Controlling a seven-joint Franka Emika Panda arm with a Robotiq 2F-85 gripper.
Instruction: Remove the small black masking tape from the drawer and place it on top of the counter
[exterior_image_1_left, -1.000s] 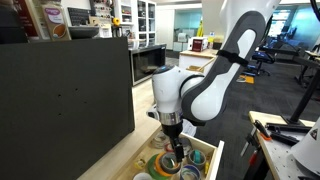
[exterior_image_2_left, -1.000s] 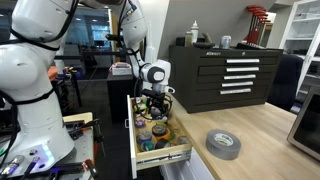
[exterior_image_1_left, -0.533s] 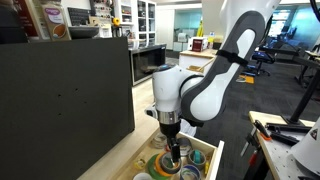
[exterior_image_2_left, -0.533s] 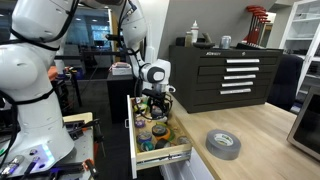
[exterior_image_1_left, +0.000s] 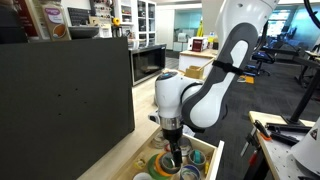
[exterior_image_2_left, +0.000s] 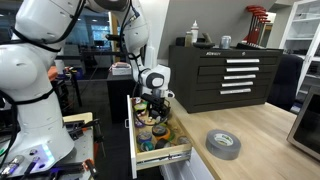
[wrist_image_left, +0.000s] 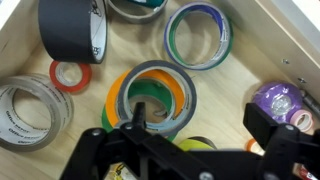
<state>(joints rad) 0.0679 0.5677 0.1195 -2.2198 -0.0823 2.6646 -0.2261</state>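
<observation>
The stacked grey roll's rim (wrist_image_left: 189, 101) is below the gripper's parted fingers, so the open gripper needs to go down astride it next, one finger in the roll's hole, and close.
The drawer (wrist_image_left: 215, 110) stands pulled out, its pale floor covered with tape rolls. The black masking tape (wrist_image_left: 70, 25) lies at the top left of the wrist view, cut off by the frame edge. My gripper (wrist_image_left: 200, 120) hangs open low over the drawer, well apart from the black roll. Its left finger (wrist_image_left: 137, 112) sits over the hole of a stacked orange, green and grey roll (wrist_image_left: 150, 90). Its right finger (wrist_image_left: 268, 125) is beside a purple roll (wrist_image_left: 285, 100). Both exterior views show the gripper (exterior_image_1_left: 175, 155) (exterior_image_2_left: 152, 108) inside the drawer (exterior_image_1_left: 207, 150) (exterior_image_2_left: 163, 152). The tan counter (exterior_image_2_left: 260, 135) runs beside it.
A green-and-yellow roll (wrist_image_left: 198, 40), a small red roll (wrist_image_left: 70, 75) and a clear tape roll (wrist_image_left: 35, 110) lie around the gripper. A large grey roll (exterior_image_2_left: 223, 144) rests on the counter. A tall black panel (exterior_image_1_left: 60, 100) stands beside the drawer, the back of a black tool chest (exterior_image_2_left: 225, 75).
The arm has shifted slightly and the gripper has sunk a little lower into the drawer. The jaws stay open; no roll has moved.
</observation>
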